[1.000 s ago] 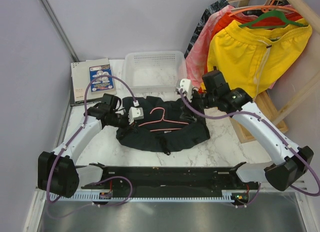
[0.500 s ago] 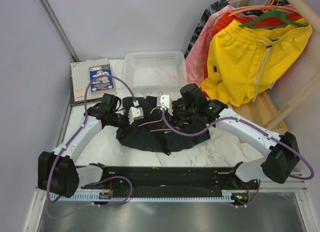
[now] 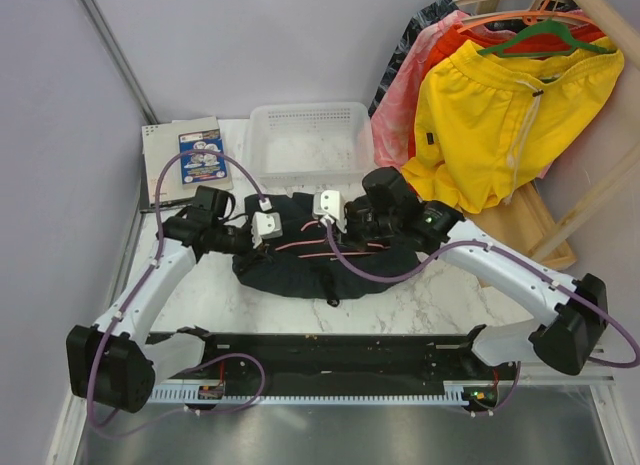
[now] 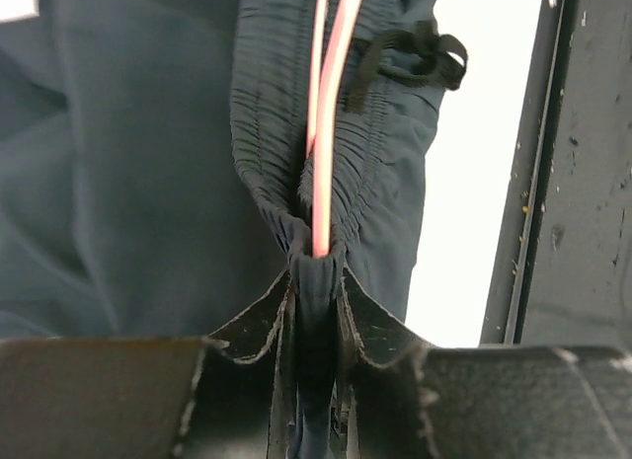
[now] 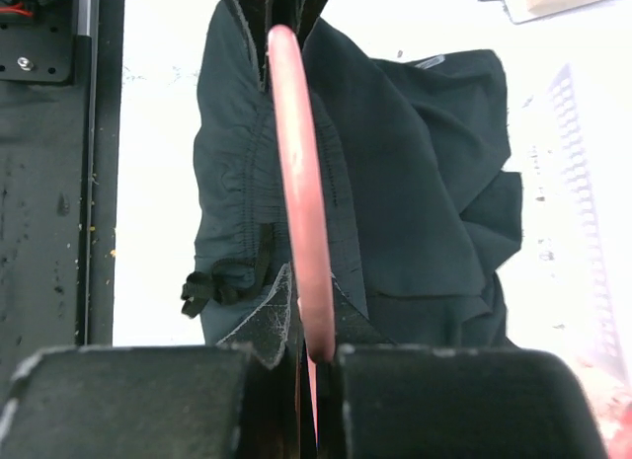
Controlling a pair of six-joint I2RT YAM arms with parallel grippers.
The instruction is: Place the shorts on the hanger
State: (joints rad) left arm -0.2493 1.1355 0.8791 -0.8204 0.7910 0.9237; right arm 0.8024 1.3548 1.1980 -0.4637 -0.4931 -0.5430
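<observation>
Next, my right gripper raises the hanger up and toward the yellow shorts before releasing it, because its wire still lies low across the bunched dark shorts.
The dark shorts (image 3: 300, 270) lie bunched on the marble table between the two arms. The pale-pink hanger (image 3: 315, 247) lies across them. My left gripper (image 3: 283, 235) is at their left end, and in the left wrist view it (image 4: 316, 273) is shut on a fold of the shorts (image 4: 148, 183), with the hanger's wire (image 4: 326, 183) running into that fold. My right gripper (image 3: 318, 225) hovers over the shorts' middle. In its wrist view it (image 5: 314, 316) is shut on the hanger (image 5: 294, 173), above the shorts (image 5: 415, 183).
A white basket (image 3: 310, 135) stands just behind the shorts, with a flat box (image 3: 185, 160) to its left. Yellow shorts (image 3: 510, 95) hang on a green hanger by a wooden rack at the right. A black base plate (image 3: 330, 350) runs along the near edge.
My right arm swung left from the shorts' right end to their middle, and its jaws shut on the hanger. The left arm rose slightly, still holding the fabric.
</observation>
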